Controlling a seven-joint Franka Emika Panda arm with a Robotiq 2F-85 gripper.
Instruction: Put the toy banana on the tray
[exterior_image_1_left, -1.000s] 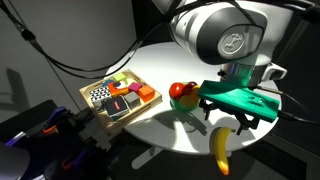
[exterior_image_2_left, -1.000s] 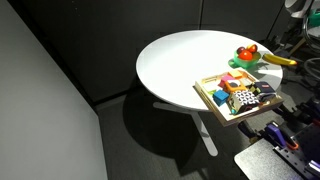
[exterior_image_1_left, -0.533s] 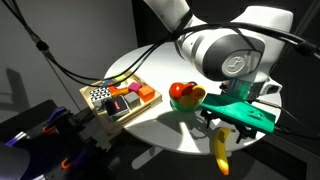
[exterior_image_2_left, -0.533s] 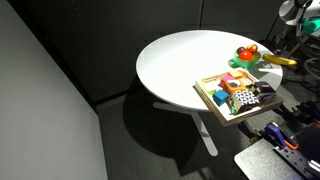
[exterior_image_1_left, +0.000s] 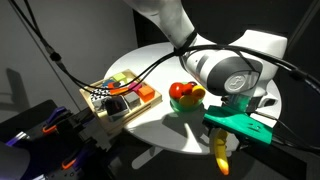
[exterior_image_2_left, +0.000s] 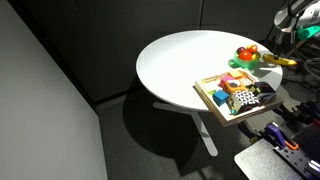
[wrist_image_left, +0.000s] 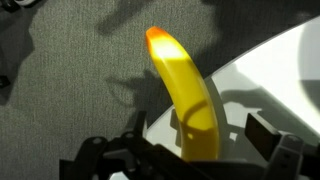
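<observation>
I next need to lower my gripper over the banana's table end and close there, because that end is below, between my open fingers, with gaps showing on both sides.
The yellow toy banana lies at the near edge of the round white table, its tip hanging over the edge. It also shows in the other exterior view and the wrist view. My gripper, with black fingers, is open and low over the banana. In the wrist view the fingers stand on either side of the banana with gaps showing. The wooden tray, full of coloured toy blocks, sits at the table's other side and appears in the other exterior view too.
A green bowl of red and orange toy fruit stands between tray and banana, also seen in an exterior view. Black cables hang over the tray side. Dark equipment sits below the tray edge. Grey carpet lies beneath the table rim.
The gripper has come down over the banana, from higher up near the banana to straddling it. The banana and tray have not moved.
</observation>
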